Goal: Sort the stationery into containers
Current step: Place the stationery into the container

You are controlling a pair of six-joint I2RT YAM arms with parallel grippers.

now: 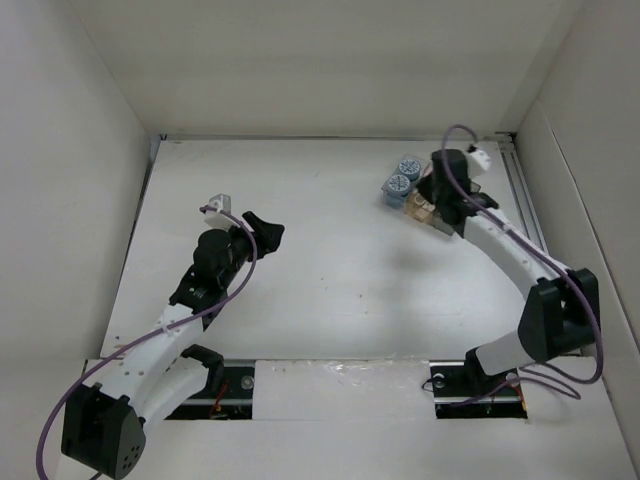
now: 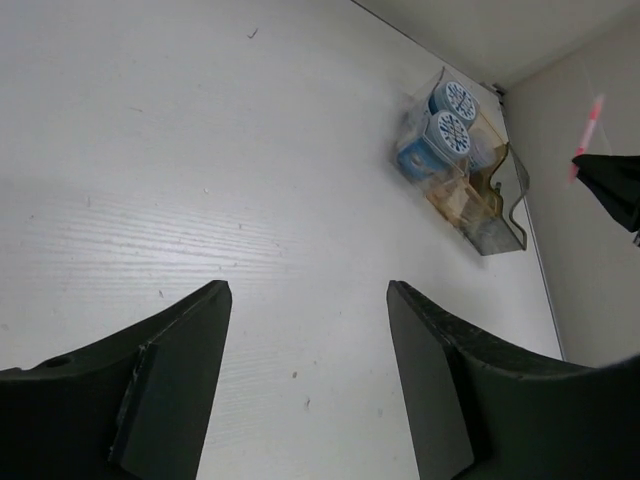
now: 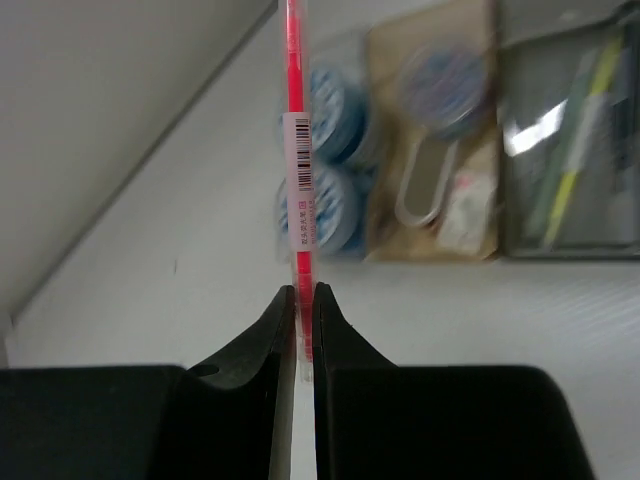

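Note:
I need to shift my right gripper past the tan section of the tray next, to lower the red stick into the dark grey section (image 3: 571,145), which already holds the yellow stick.
The tray (image 1: 420,208) stands at the back right, with pale blue, tan and dark grey compartments. Two blue tubs with patterned lids (image 1: 401,176) sit in the blue one (image 3: 332,160). The tan one (image 3: 470,150) holds a round clear tub (image 3: 445,85) and a small white block with rounded ends (image 3: 425,185). The dark one (image 3: 565,225) holds a yellow stick (image 3: 580,130) and a slim grey one. My right gripper (image 3: 305,290) is shut on a red stick (image 3: 297,130) with a white barcode label, held above the tray (image 1: 445,185). My left gripper (image 2: 307,288) is open and empty over bare table at mid-left (image 1: 265,228).
White walls close in the table on the left, back and right; the tray (image 2: 460,160) lies near the back right corner. A metal rail (image 1: 525,200) runs along the right wall. The red stick (image 2: 590,130) also shows in the left wrist view.

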